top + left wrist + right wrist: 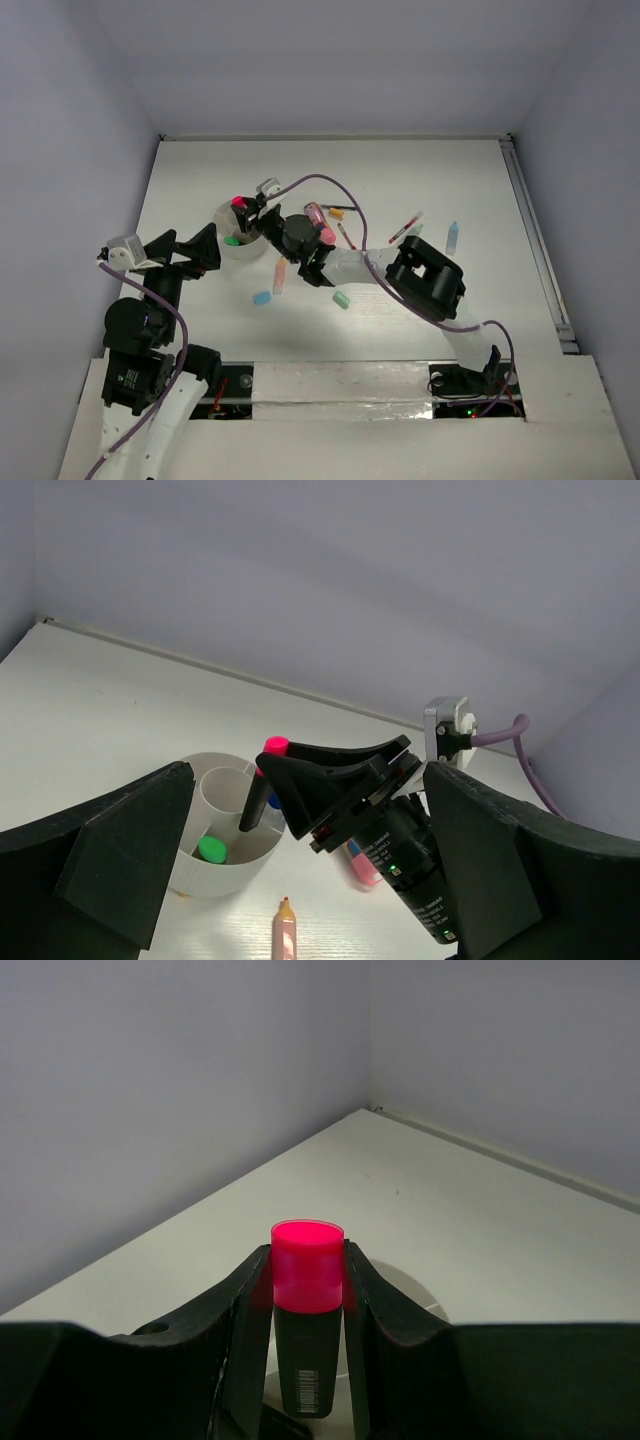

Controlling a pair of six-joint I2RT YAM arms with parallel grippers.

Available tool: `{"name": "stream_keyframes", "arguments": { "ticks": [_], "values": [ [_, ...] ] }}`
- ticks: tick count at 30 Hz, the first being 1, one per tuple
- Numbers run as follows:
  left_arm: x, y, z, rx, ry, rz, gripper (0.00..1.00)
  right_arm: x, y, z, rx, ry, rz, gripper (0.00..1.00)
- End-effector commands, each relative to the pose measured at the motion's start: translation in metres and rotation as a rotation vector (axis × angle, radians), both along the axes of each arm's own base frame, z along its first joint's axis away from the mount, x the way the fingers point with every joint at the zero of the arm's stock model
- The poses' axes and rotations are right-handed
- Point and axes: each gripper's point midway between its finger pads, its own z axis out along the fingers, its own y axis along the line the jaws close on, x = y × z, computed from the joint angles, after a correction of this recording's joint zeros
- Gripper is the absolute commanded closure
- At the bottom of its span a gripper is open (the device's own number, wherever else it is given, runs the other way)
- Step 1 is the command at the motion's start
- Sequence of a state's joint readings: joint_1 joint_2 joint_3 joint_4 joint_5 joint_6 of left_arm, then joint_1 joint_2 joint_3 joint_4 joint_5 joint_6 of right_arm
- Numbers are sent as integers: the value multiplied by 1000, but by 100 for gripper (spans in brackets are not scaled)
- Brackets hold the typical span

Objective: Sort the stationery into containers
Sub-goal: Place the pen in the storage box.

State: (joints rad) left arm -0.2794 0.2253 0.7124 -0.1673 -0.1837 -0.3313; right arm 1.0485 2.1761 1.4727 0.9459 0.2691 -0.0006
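Note:
My right gripper comes down slightly over the cup's near section (245, 239) (326, 1421) beside the green marker next, then opens, because the black marker's lower end points inside the cup's rim.
The white cup (226, 252) stands left of centre, split into compartments, with a green marker (211, 850) upright in its near part. My right gripper (246, 212) is shut on a black marker with a pink cap (308, 1260), held upright over the cup (425, 1298), its lower end inside the rim (251, 811). My left gripper (204, 248) hangs open and holds nothing, just left of the cup (215, 882). An orange marker (280, 278), a light-blue eraser (262, 297) and a mint eraser (341, 300) lie on the table near the cup.
A pink marker (318, 214) lies partly under the right arm. Thin pens (405, 228) and a blue-white marker (453, 236) lie further right. The right forearm (350, 268) crosses the table's middle. A rail (535, 245) runs along the right edge.

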Motion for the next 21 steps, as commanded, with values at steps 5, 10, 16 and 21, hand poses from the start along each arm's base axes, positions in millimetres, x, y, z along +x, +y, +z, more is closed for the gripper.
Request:
{"name": "stream_keyframes", "arguments": {
  "ticks": [5, 10, 16, 21],
  "values": [
    [2, -2, 11, -13, -40, -9, 1, -6, -6, 18, 76, -58, -30, 85],
    [2, -2, 11, -14, -40, -9, 1, -15, -2, 3, 71, -35, -23, 82],
    [2, -2, 11, -16, -41, -11, 1, -16, -4, 0, 65, -31, -23, 59],
    [2, -3, 10, -15, -40, -14, 1, -21, -3, 9, 65, -32, 3, 41]
  ]
}}
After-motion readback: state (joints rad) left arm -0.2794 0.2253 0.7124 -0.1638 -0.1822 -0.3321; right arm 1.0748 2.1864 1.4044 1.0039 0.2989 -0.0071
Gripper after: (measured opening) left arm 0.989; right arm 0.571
